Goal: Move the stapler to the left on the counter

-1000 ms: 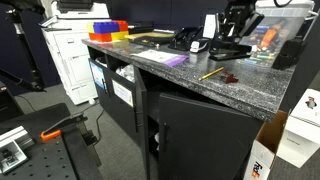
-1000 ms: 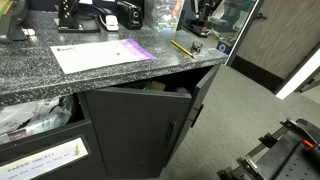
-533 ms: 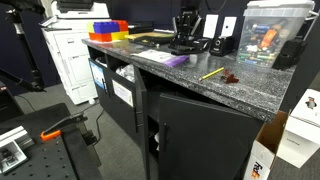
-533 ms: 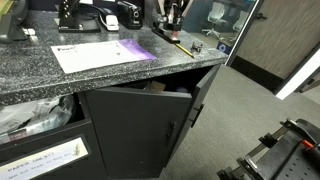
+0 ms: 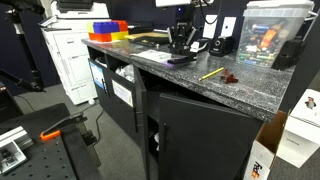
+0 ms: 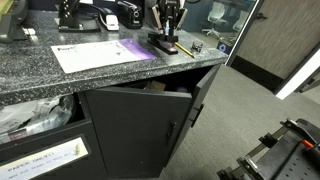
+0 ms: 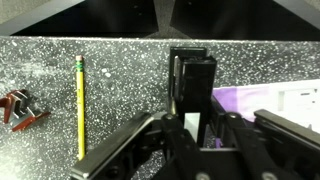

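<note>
The gripper moves toward the yellow pencil next, over bare counter short of it. It then releases there, as the sheet's purple end is close beside the stapler.
The black stapler lies lengthwise between my fingers in the wrist view, over the dark speckled counter. My gripper is shut on the stapler. In both exterior views the gripper stands upright over the stapler, which sits at or just above the counter, beside the purple end of a paper sheet. A yellow pencil and a small reddish item lie apart from it on the counter.
A white printer stands at the counter's end. Coloured toy blocks and a clear plastic box sit on the counter. A black cabinet door below hangs ajar. Black desk devices stand at the back.
My gripper has carried the stapler along the counter, away from the clear box and past the pencil, to the purple paper's edge, and has come lower.
</note>
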Available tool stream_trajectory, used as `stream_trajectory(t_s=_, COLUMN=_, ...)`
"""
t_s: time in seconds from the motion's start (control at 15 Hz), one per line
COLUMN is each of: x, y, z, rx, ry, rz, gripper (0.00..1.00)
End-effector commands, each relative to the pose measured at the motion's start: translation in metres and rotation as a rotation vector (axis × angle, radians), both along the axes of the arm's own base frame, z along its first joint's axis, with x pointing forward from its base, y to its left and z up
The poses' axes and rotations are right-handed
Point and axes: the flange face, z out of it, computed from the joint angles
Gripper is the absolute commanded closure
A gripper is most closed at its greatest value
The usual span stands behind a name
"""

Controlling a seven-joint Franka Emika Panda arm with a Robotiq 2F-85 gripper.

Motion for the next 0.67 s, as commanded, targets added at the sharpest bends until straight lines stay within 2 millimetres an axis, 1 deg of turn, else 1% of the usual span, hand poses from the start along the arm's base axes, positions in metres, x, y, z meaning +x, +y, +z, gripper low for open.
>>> stream_trajectory(t_s=0.0, x=0.011, y=-0.029, z=-0.009, rx=-0.005, ry=-0.04, rz=0.027, gripper=0.92)
stream_trajectory(t_s=0.13, x=0.013, y=-0.042, z=-0.023, rx=0.0, ry=-0.04, rz=0.018, gripper=0.92)
stream_trajectory(t_s=0.27, x=0.015, y=-0.05, z=-0.03, rx=0.003, ry=-0.048, rz=0.013, gripper=0.92)
stream_trajectory(t_s=0.4, x=0.015, y=-0.047, z=-0.024, rx=0.024, ry=-0.044, rz=0.0, gripper=0.92)
stream_trajectory(t_s=0.47, x=0.013, y=-0.044, z=-0.015, rx=0.045, ry=-0.035, rz=-0.014, gripper=0.42)
stream_trajectory(t_s=0.53, x=0.012, y=-0.041, z=-0.006, rx=0.057, ry=-0.031, rz=-0.02, gripper=0.39)
stream_trajectory(t_s=0.6, x=0.008, y=-0.037, z=0.013, rx=0.079, ry=-0.023, rz=-0.032, gripper=0.34)
